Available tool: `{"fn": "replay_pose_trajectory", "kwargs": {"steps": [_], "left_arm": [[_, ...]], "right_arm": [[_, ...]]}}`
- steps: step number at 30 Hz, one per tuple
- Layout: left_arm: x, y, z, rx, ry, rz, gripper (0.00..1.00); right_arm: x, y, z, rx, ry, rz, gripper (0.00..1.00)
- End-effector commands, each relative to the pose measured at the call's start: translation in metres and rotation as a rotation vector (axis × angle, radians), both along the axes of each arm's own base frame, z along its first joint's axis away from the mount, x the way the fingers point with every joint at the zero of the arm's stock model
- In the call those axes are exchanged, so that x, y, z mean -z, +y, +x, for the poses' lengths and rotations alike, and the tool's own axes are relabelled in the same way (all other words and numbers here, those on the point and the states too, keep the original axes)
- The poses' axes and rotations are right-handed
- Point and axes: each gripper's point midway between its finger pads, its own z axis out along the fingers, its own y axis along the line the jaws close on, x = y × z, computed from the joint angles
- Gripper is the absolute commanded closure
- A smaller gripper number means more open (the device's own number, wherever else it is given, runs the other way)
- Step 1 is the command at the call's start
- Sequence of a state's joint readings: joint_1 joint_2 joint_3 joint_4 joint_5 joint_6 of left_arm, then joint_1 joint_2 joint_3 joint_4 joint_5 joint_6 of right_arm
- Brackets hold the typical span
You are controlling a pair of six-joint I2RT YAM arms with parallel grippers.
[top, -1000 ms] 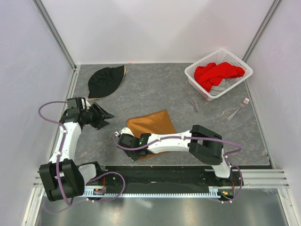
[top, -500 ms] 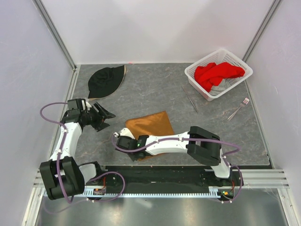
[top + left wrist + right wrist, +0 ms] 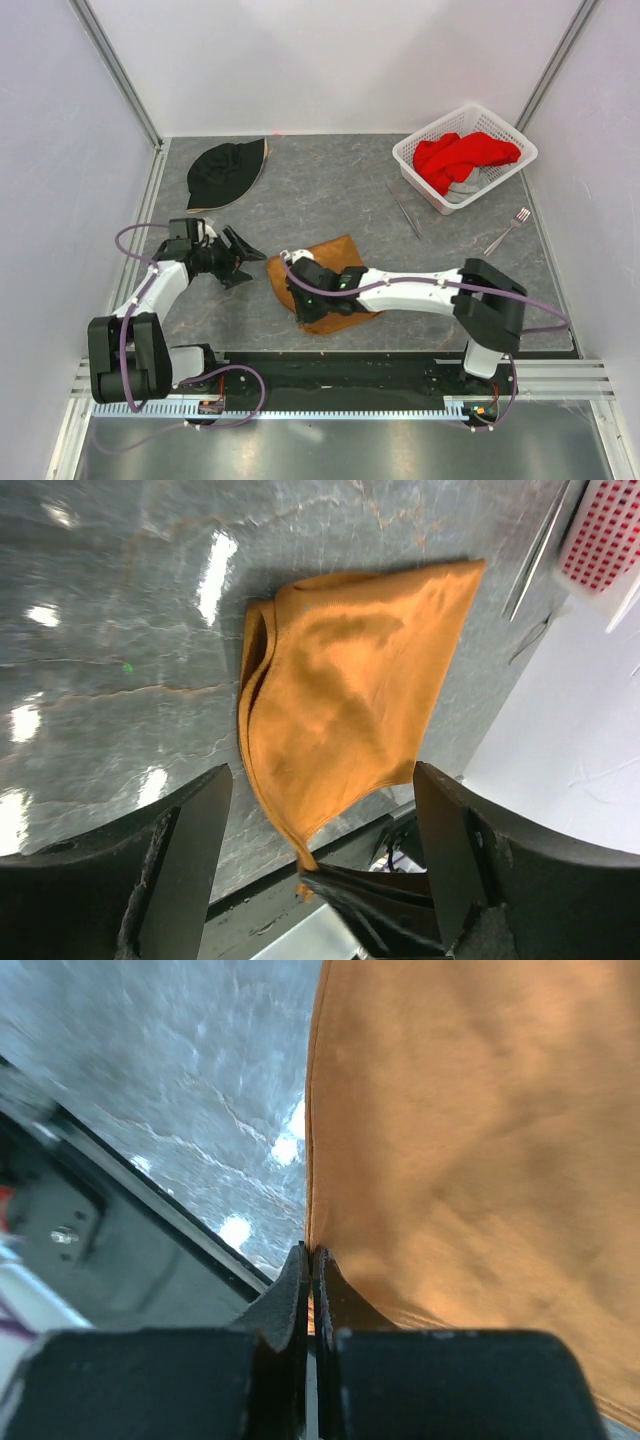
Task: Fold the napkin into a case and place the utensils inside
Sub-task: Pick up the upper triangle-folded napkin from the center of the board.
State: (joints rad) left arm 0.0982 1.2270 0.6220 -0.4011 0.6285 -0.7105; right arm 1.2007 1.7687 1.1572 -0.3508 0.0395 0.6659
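Observation:
I should bring my left gripper down and to its right in the top view to pinch the napkin's raised fold, because the napkin's hat-side corner is that way.
The orange-brown napkin [image 3: 335, 262] lies folded over on the grey table near the front middle; it also shows in the left wrist view [image 3: 345, 700] and the right wrist view [image 3: 470, 1130]. My right gripper [image 3: 303, 305] is shut on the napkin's near left corner [image 3: 312, 1260], which is lifted slightly. My left gripper [image 3: 248, 268] is open and empty, just left of the napkin, with its fingers [image 3: 180, 860] pointing at it. The knife-like piece [image 3: 404, 210] and the fork [image 3: 508, 231] lie at the right, far from both grippers.
A white basket [image 3: 505, 175] holding a red cloth [image 3: 462, 155] stands at the back right. A black hat [image 3: 225, 172] lies at the back left. The black rail runs along the near edge [image 3: 340, 365]. White walls enclose the table.
My right gripper has moved right and away from the near edge, pulling the napkin's corner with it. My left gripper has swung right toward the napkin's left edge.

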Motion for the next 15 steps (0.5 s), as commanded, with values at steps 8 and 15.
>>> {"fn": "replay_pose_trajectory", "kwargs": {"steps": [8, 15], "left_arm": [[0.004, -0.015, 0.029, -0.055, -0.062, 0.055, 0.21], [0.021, -0.023, 0.03, -0.047, 0.001, 0.085, 0.26]], "right_arm": [[-0.056, -0.018, 0.022, 0.117, 0.077, 0.315, 1.0], [-0.063, -0.047, 0.033, 0.181, 0.093, 0.388, 1.0]]}}
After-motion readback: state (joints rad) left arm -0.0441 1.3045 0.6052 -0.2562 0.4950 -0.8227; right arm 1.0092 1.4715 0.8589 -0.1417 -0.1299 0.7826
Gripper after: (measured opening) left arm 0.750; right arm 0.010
